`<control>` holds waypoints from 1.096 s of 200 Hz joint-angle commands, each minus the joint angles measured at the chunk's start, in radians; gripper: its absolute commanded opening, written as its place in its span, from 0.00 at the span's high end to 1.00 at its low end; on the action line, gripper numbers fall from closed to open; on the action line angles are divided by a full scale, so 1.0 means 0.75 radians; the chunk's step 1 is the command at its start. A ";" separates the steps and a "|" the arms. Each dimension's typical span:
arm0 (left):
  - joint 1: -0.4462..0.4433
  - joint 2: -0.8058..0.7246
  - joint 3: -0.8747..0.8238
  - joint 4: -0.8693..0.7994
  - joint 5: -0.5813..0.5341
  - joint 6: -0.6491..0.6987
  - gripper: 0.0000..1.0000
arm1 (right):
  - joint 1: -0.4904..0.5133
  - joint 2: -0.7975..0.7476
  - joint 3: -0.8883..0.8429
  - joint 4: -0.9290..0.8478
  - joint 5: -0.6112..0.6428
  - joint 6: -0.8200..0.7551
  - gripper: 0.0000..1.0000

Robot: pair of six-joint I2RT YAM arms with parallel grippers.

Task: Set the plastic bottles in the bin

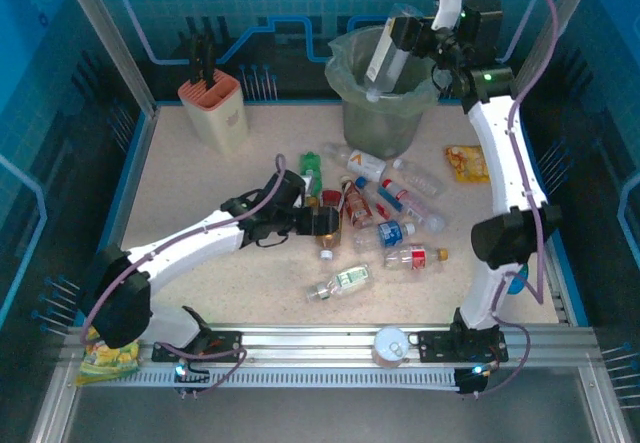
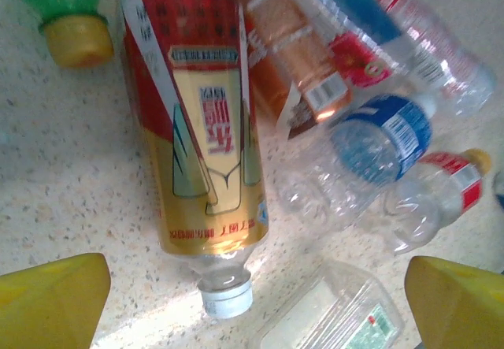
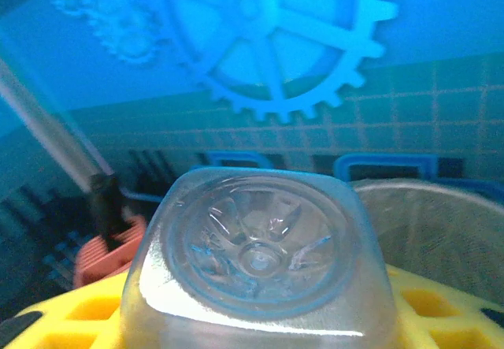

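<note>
The bin's opening [image 1: 404, 77] [image 3: 445, 231] is below my right gripper, so the tilted clear bottle needs to go down next, cap first, inside the bin's liner, and my right gripper needs to release it there.
The bin [image 1: 380, 123], a grey bucket with a greenish liner, stands at the back of the table. Above its mouth my right gripper [image 1: 405, 33] is shut on a clear plastic bottle [image 1: 383, 63] that hangs tilted, cap down. The right wrist view shows that bottle's base [image 3: 260, 254] between the yellow fingers [image 3: 71, 317], with the bin's rim [image 3: 441, 231] behind. Several plastic bottles [image 1: 385, 228] lie in a heap mid-table. My left gripper [image 1: 325, 225] hovers open over them, its fingers [image 2: 55, 298] wide on either side of a red-and-gold labelled bottle [image 2: 201, 128] with a white cap [image 2: 226, 292].
A peach knife block [image 1: 215, 108] stands at the back left. A yellow-orange snack bag [image 1: 467, 163] lies right of the bin and another [image 1: 108, 358] by the left arm's base. Beside the red-and-gold bottle lie a green bottle [image 2: 75, 38] and a blue-labelled one [image 2: 378, 140].
</note>
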 commanded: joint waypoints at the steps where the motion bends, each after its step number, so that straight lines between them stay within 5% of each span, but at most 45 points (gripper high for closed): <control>1: -0.040 0.052 0.026 -0.059 -0.046 -0.021 0.07 | -0.025 0.139 0.147 0.105 0.155 -0.016 1.00; 46: -0.076 0.145 0.050 -0.088 -0.073 -0.013 0.09 | -0.042 0.498 0.551 -0.065 0.198 -0.058 1.00; 141: -0.082 0.286 0.046 -0.040 -0.063 -0.024 0.13 | -0.041 0.697 0.470 -0.170 0.126 -0.047 1.00; 195: -0.083 0.347 0.035 0.045 -0.023 -0.046 0.14 | -0.044 0.716 0.505 -0.203 0.103 -0.071 0.35; 219: -0.082 0.378 0.051 0.039 -0.025 -0.034 0.15 | -0.057 0.699 0.527 -0.230 0.080 -0.069 0.19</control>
